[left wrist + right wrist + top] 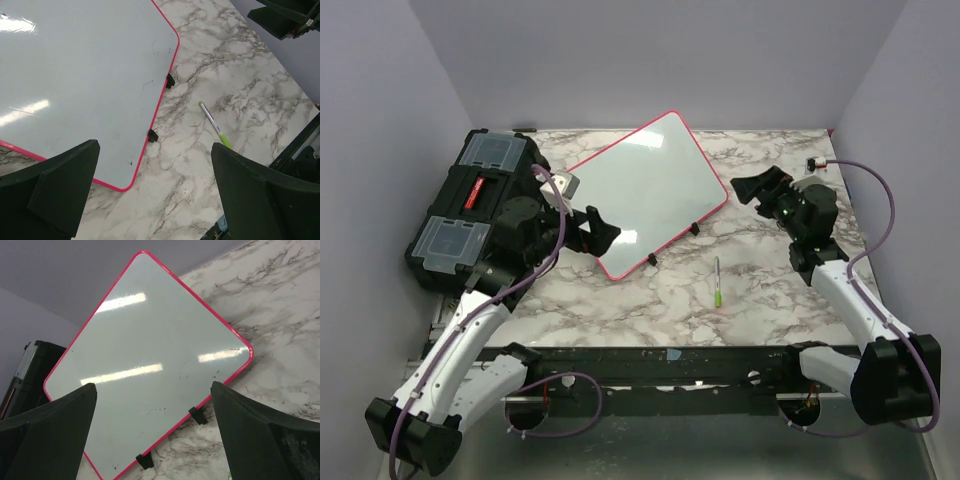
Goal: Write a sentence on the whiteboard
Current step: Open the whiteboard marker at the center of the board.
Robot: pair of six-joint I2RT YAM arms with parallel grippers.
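My left gripper is high up and well to the left of the pen's green cap [718, 299] [225, 141] in the top view, and will go right in the top view, back and down around the cap.
The whiteboard [650, 190] [85, 75] [150, 365] lies tilted on the marble table, glossy white with a pink rim and small black clip feet. No sentence shows on it; its face is bare apart from faint dark specks. A green-tipped marker pen [717, 282] [215, 125] lies alone on the table in front of the board's near right edge. My left gripper [605, 232] [155, 145] hovers open over the board's near left corner, holding nothing. My right gripper [745, 193] [153, 385] is open and empty to the right of the board, facing it.
A black toolbox [470, 205] [25, 380] with clear lid compartments sits at the left, behind the left arm. Grey walls close in the table on three sides. A black rail [660, 355] runs along the near edge.
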